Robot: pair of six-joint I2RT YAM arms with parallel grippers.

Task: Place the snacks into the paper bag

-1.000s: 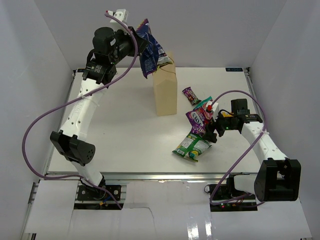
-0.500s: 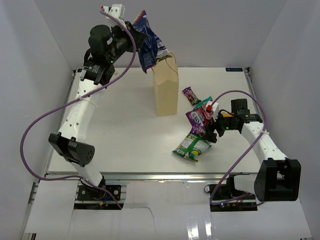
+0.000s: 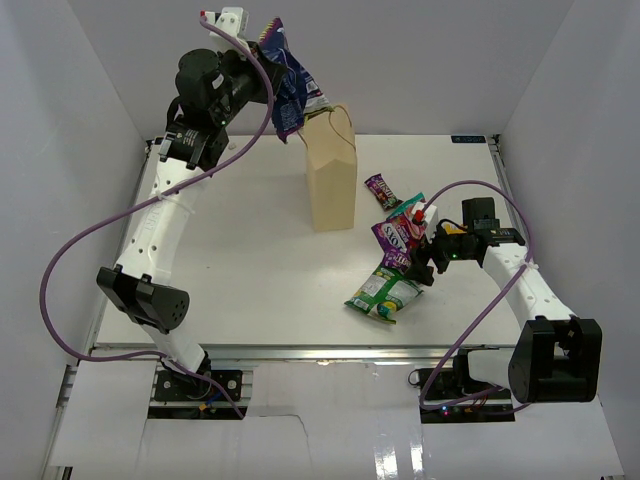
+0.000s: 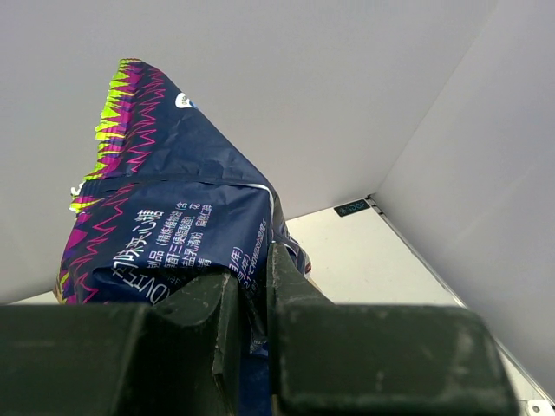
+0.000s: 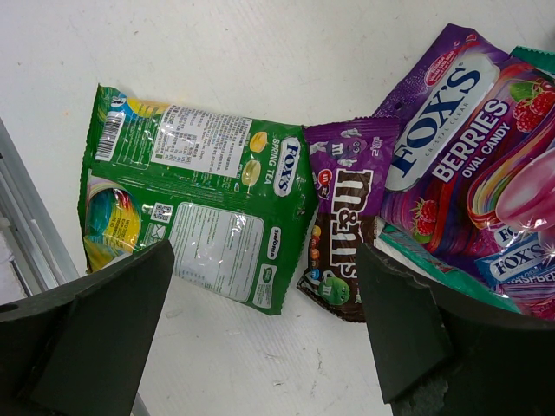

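Observation:
The paper bag's opening is to my left gripper's right in the top view. My left gripper will next move sideways over the paper bag's open top (image 3: pixel 329 124) and let go of the snack.
My left gripper (image 3: pixel 268 72) is shut on the large dark-blue snack bag (image 3: pixel 290 88) and holds it high, just left of and above the open top of the tan paper bag (image 3: pixel 331 180). In the left wrist view the blue bag (image 4: pixel 173 217) is pinched between the jaws (image 4: pixel 251 286). My right gripper (image 3: pixel 418 262) is open and hovers over the snack pile: a green-white bag (image 5: pixel 199 191), a purple M&M's packet (image 5: pixel 342 221) and a pink-teal Fox's Berries bag (image 5: pixel 460 147). A small purple candy bar (image 3: pixel 380 189) lies right of the paper bag.
The white walls close in on the left, the right and behind. The paper bag stands near the back middle of the table (image 3: pixel 240 260). Purple cables loop from both arms. The snack pile lies right of centre.
My left gripper has carried the blue bag a little higher and turned it, so its lower end now hangs at the paper bag's top left edge. The right arm has not moved.

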